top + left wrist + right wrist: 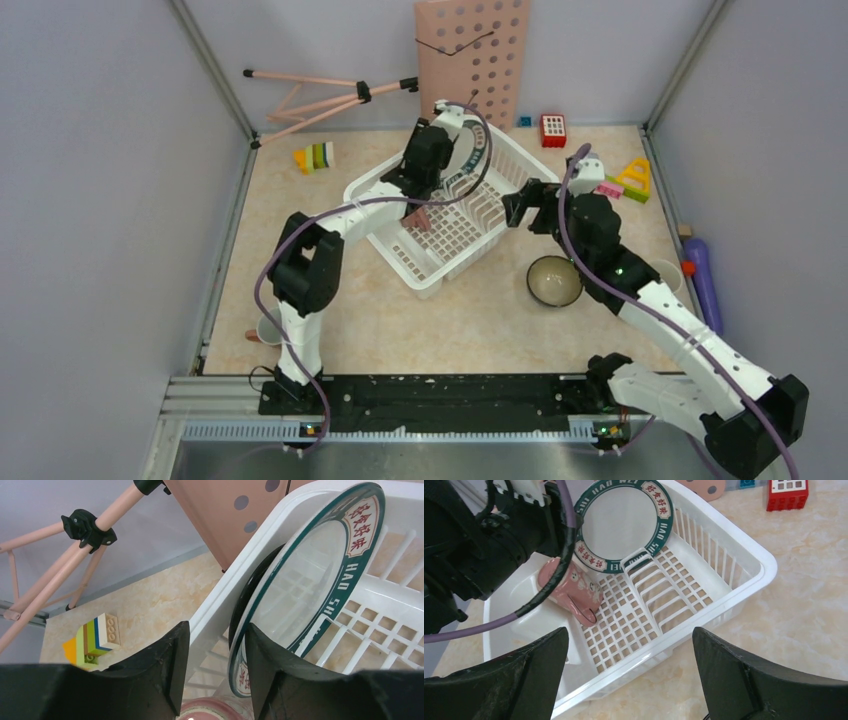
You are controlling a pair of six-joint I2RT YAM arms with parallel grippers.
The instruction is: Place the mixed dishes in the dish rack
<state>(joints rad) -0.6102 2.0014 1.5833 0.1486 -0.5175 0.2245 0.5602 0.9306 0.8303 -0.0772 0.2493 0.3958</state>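
Note:
I need to move my right gripper back and down next, onto the bowl's rim away from the rack, because the bowl is below it, back toward my base.
The white dish rack (432,278) stands in the middle of the table. The teal-rimmed large plate (472,160) stands on edge at its back, against the dividers (659,587). A pink cup (418,219) lies on its side on the rack floor. My left gripper (425,185) is open over the rack's back-left wall (235,565); the plate's rim (300,575) and the wall show between its jaws, the pink cup (215,711) below. My right gripper (517,210) is wide open and empty above the rack's front-right rim (744,587). The bowl (553,280), olive inside, sits on the table right of the rack.
A pink perforated board (475,55) stands at the back, and a pink tripod (320,95) lies on its side to the left of it. Toy blocks (315,156) lie back left, others (553,128) back right. A purple cylinder (703,280) lies at the right wall. A pale cup (268,328) sits by the left arm's base.

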